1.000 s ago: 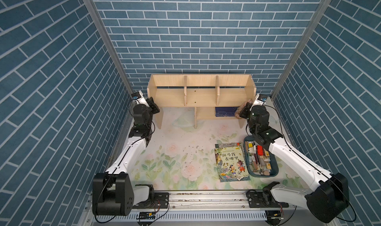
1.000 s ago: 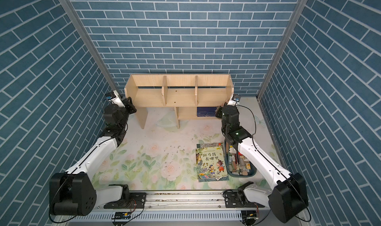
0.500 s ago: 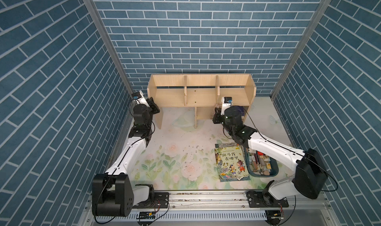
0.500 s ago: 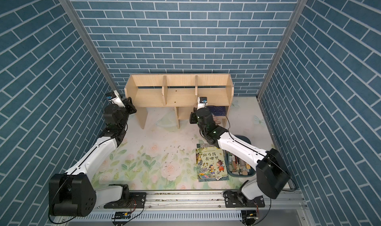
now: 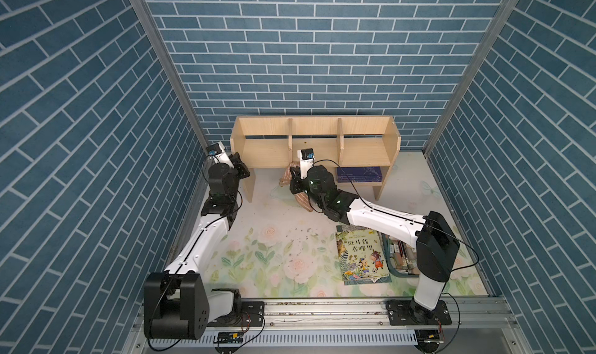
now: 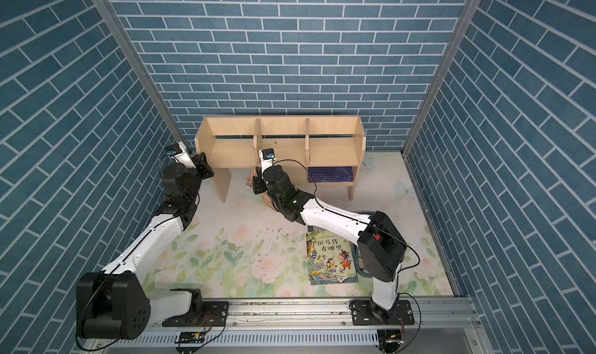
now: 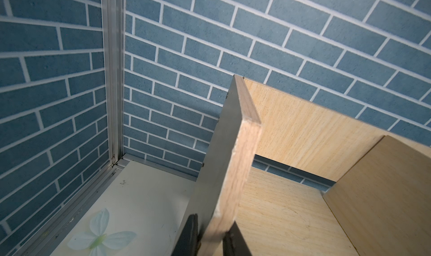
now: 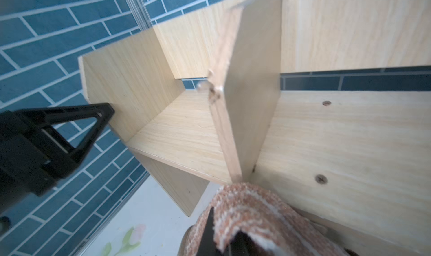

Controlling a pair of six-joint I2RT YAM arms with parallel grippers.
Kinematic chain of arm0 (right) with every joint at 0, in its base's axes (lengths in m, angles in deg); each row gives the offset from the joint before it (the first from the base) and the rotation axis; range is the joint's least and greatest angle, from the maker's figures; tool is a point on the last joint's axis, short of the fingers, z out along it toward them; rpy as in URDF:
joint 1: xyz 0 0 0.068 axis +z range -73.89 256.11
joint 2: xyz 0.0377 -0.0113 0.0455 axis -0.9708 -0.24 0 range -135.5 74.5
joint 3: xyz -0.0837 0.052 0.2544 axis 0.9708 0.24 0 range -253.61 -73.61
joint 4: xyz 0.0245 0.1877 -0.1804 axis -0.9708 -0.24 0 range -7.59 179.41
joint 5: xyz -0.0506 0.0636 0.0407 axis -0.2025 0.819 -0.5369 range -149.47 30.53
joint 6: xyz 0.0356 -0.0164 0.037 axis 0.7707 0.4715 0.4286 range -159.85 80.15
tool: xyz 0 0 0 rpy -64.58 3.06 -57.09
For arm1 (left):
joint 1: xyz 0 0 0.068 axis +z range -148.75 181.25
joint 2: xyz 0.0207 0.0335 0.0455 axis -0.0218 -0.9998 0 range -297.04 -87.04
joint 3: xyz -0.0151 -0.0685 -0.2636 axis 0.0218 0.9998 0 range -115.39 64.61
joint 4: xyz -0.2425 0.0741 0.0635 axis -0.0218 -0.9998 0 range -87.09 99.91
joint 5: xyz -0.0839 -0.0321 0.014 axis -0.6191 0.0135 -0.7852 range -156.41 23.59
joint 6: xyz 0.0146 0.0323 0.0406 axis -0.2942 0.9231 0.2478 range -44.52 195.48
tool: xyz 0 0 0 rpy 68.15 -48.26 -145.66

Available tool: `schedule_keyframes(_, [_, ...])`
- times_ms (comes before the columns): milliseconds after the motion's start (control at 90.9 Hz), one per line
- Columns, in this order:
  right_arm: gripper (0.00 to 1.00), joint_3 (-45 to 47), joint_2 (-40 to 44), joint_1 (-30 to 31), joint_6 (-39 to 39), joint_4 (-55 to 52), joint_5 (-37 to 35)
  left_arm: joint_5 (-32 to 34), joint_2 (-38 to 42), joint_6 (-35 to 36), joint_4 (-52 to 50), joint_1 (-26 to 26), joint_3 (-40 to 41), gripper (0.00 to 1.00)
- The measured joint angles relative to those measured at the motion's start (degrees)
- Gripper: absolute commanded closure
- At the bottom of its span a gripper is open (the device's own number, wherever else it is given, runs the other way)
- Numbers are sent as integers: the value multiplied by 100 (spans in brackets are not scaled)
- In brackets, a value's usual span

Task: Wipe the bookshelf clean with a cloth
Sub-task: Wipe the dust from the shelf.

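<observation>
My right gripper wipes along the upper shelf's edge next. Then it lowers the cloth down and back onto clear mat by the picture book and releases it.
The pale-wood bookshelf (image 5: pixel 267 149) (image 6: pixel 232 149) stands against the back wall. My left gripper (image 5: pixel 241 168) (image 7: pixel 212 233) is shut on the front edge of its left side panel (image 7: pixel 235 163), one finger on each face. The tan-and-cream striped cloth (image 5: pixel 286 177) (image 6: pixel 252 177) (image 8: pixel 247 203) hangs from my right gripper (image 5: pixel 295 178) (image 8: pixel 224 240), which is shut on it. That gripper sits in front of the upper tier's front edge, by the left divider (image 8: pixel 235 117). Part of the cloth trails under the right wrist (image 5: pixel 303 201).
A colourful picture book (image 5: pixel 362 255) lies on the floral mat at front right, beside a tray (image 5: pixel 401 257) of small items partly under the right arm. A dark blue book (image 5: pixel 359 174) lies on the lower shelf. Dark crumbs (image 5: pixel 301 239) dot the mat. Brick walls close three sides.
My right arm has swung left from the shelf's right end to the left divider, carrying the cloth. The left arm has stayed on the side panel.
</observation>
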Motion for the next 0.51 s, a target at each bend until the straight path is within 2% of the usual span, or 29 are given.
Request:
schedule_keyframes(297, [100, 2006, 769, -409, 186, 109, -232, 2, 0, 39, -2, 0, 0, 100])
schedule_keyframes(385, [100, 2785, 1364, -894, 345, 138, -192, 4, 2, 44, -7, 0, 0, 100])
schedule_keyframes(506, [100, 3364, 2114, -1711, 485, 118, -192, 4, 2, 44, -7, 0, 0, 100])
